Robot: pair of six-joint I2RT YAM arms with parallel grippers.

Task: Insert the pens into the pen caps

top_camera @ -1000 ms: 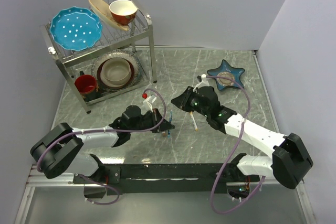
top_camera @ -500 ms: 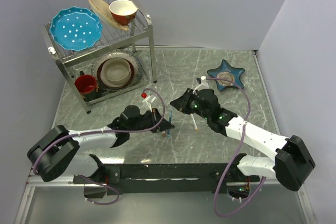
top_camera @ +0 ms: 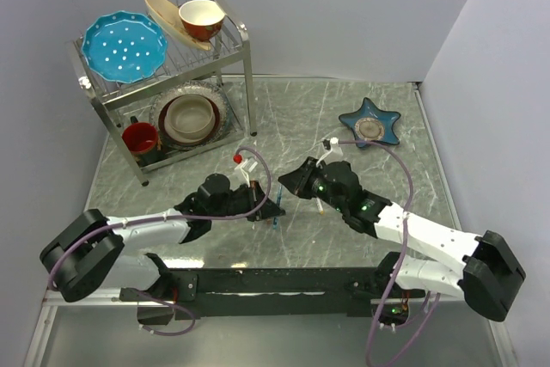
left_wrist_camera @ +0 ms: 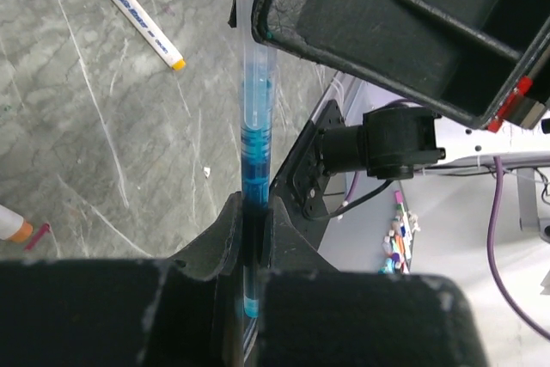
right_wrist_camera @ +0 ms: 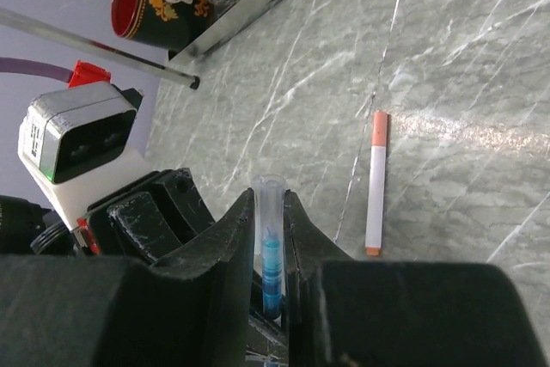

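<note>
The blue pen is capped and bare marble lies below, so my left gripper will lower the pen to the left in the top view and let go of it next.
My left gripper is shut on a blue pen, which lies crosswise to its fingers. The pen's tip sits inside a clear pen cap, and my right gripper is shut on that cap. In the top view the two grippers meet at mid-table, the left gripper below the right gripper. A white pen with an orange end lies flat on the marble beside them. The left wrist view shows a white pen with blue print and, cut off at the frame's left edge, a second white pen.
A metal dish rack holding plates, bowls and a red mug stands at the back left. At the back right lies a blue star-shaped dish. Purple cables loop from both wrists. Grey walls close in the table.
The right gripper with the cap has come nearer onto the pen held by the left gripper. The left gripper has barely shifted.
</note>
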